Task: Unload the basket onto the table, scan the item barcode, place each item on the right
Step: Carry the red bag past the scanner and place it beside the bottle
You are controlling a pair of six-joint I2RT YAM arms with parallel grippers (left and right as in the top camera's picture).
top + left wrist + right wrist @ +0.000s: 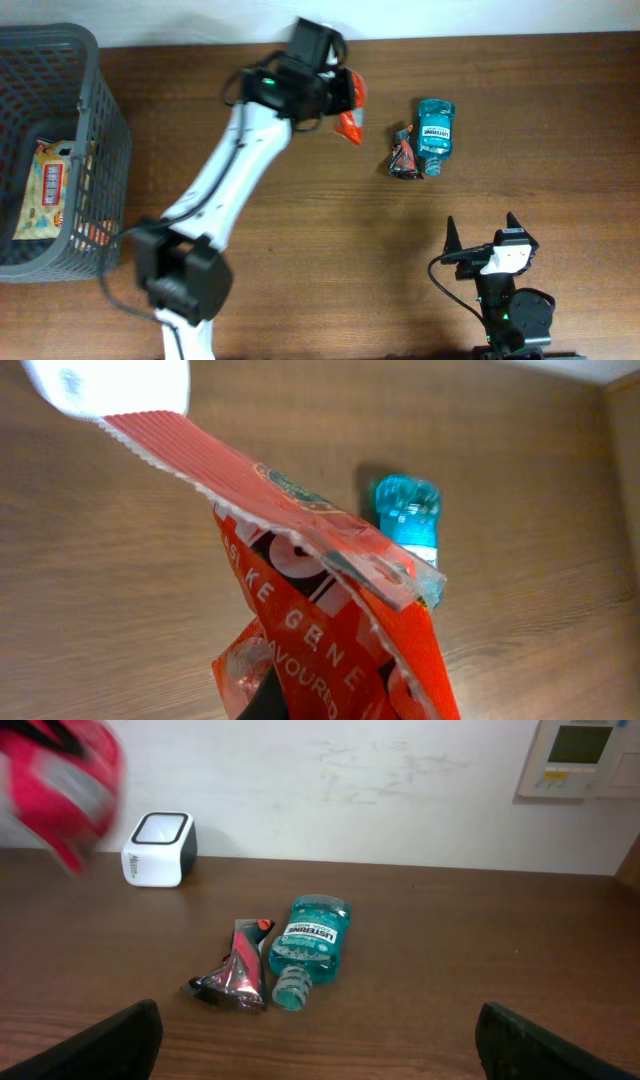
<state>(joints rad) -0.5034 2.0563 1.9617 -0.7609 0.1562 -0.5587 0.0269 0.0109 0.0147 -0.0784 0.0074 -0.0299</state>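
Note:
My left gripper will put the packet down toward the right in the overhead view, onto the tabletop (375, 156) next to the dark red wrapper, because the bare wood there leaves room.
A red-orange snack packet (350, 118) hangs above the far middle of the table with my left gripper (338, 92) shut on it. Seen from the left wrist, the packet (330, 630) fills the lower centre and hides the fingers. Its crimped top edge reaches toward the white scanner (110, 385). In the right wrist view the scanner (158, 848) is a small white box with a dark top by the wall, and the packet (62, 780) is a red blur at the upper left. My right gripper (482, 240) rests open near the front edge, nothing between its fingers (110, 1045).
A blue mouthwash bottle (435, 128) lies on its side right of centre, with a dark red wrapper (404, 158) beside it. A grey basket (100, 110) at the far left holds a yellow packet (45, 185). A wall panel (580, 755) hangs at the back right.

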